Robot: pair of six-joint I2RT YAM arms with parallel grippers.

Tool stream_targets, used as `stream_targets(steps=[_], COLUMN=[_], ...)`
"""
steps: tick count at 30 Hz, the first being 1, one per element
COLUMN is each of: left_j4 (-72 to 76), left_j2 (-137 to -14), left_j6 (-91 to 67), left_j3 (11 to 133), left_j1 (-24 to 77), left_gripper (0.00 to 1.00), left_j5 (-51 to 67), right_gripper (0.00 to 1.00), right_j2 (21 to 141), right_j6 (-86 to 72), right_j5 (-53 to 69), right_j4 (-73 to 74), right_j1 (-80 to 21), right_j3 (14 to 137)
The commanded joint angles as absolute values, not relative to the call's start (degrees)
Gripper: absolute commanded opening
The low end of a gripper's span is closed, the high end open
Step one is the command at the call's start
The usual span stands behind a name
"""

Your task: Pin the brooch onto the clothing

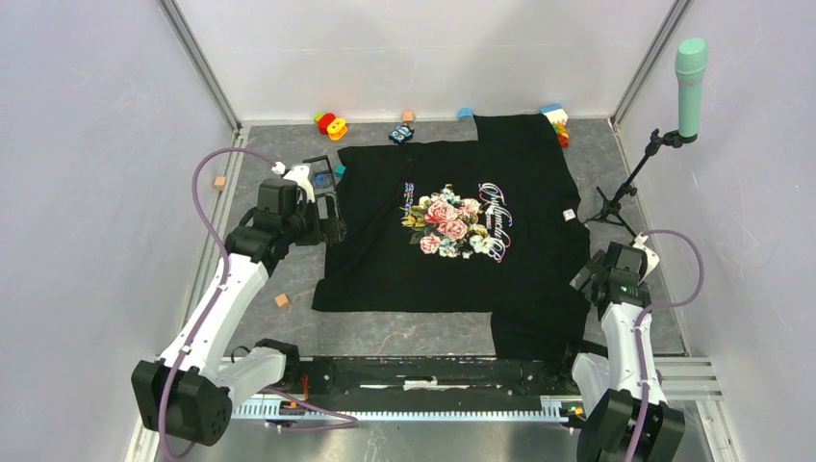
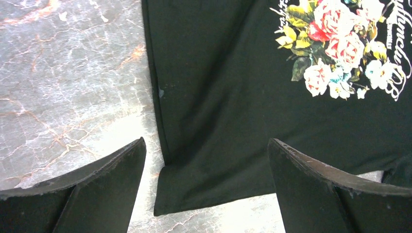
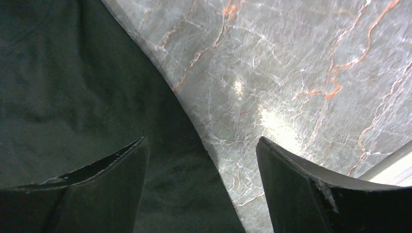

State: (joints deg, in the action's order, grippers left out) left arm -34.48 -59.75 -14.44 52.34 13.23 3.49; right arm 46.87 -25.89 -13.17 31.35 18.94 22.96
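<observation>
My left gripper's open fingers are still above cloth. My left gripper will next move outward and down onto the small blue spot in the black square frame [image 1: 320, 176].
The clothing, a black T-shirt [image 1: 385, 260] with a rose print [image 1: 447, 223] and pale lettering, lies flat on the marbled table. My left gripper [image 1: 332, 219] is open and empty at the shirt's left edge. In the left wrist view it [image 2: 206, 143] hangs over the shirt [image 2: 228, 107] near a corner of the cloth [image 2: 163, 201]. My right gripper [image 1: 587, 279] is open and empty at the shirt's right edge, with cloth [image 3: 73, 87] under its left finger in the right wrist view [image 3: 201, 141]. I cannot make out the brooch; a small blue spot shows by the black square frame [image 1: 320, 176].
A teal cube [image 1: 340, 171] lies beside the frame. Toys and blocks line the back wall [image 1: 330, 123], [image 1: 401, 133], [image 1: 555, 114]. Orange cubes lie at the left [image 1: 220, 181], [image 1: 282, 300]. A teal microphone [image 1: 691, 77] on a tripod [image 1: 616, 202] stands at the right. Walls enclose the table.
</observation>
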Motion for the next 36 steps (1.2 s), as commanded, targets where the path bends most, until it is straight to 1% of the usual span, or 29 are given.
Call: stream_targets(steps=[1, 3, 6, 9, 11, 14, 17, 20, 24, 31, 34, 36], left_j4=[-31.0, -30.7, -29.7, -27.6, -25.8, -26.3, -22.3, -20.2, -19.9, -17.5, -18.7, -19.0], left_j2=[-58.6, -60.2, -64.4, -68.8, -73.9, -82.9, -88.7, -94.1, -101.2, -109.1, -112.6, -114.2], left_j6=[-13.4, -14.3, -17.4, -18.3, -17.9, -18.9, -20.5, -21.8, -22.1, -19.9, -19.2, -18.9], left_j3=[52.3, 53.3, 58.3, 63.3, 66.1, 71.1, 72.5, 74.5, 78.0, 81.6, 83.9, 84.9], left_j1=[10.4, 8.4, 6.2, 6.2, 5.9, 4.0, 2.9, 1.7, 0.1, 0.1, 0.1, 0.1], left_gripper=[1.0, 1.0, 1.0, 1.0, 1.0, 1.0, 1.0, 1.0, 1.0, 0.99, 0.96, 0.92], left_j5=[4.0, 4.2, 7.8, 6.5, 3.4, 2.9, 1.4, 0.5, 1.0, 1.1, 0.8, 1.5], right_gripper=[0.87, 0.89, 0.9, 0.87, 0.86, 0.83, 0.86, 0.87, 0.87, 0.87, 0.87, 0.87], right_j2=[43.6, 42.1, 40.3, 40.3, 41.2, 41.4, 40.2, 39.3, 39.5, 40.3, 40.4, 40.2], right_j6=[-22.2, -20.2, -18.2, -15.9, -13.4, -9.3, -5.1, -4.9, -3.9, -4.0, -4.0, -4.0], right_j5=[-11.9, -8.0, 2.2, 9.2, 12.4, 15.5, 18.5, 22.6, 23.0, 23.1, 22.8, 22.2], right_j4=[28.2, 26.3, 21.7, 19.9, 21.4, 24.7, 27.1, 27.0, 28.3, 28.7, 29.2, 29.4], right_j1=[19.2, 19.2, 19.3, 19.2, 19.2, 19.1, 19.0, 18.4, 17.9, 17.7, 17.7, 17.7], right_j3=[26.7, 27.2, 26.8, 26.8, 27.7, 28.5, 29.0, 29.1, 30.0, 30.6, 30.9, 30.8])
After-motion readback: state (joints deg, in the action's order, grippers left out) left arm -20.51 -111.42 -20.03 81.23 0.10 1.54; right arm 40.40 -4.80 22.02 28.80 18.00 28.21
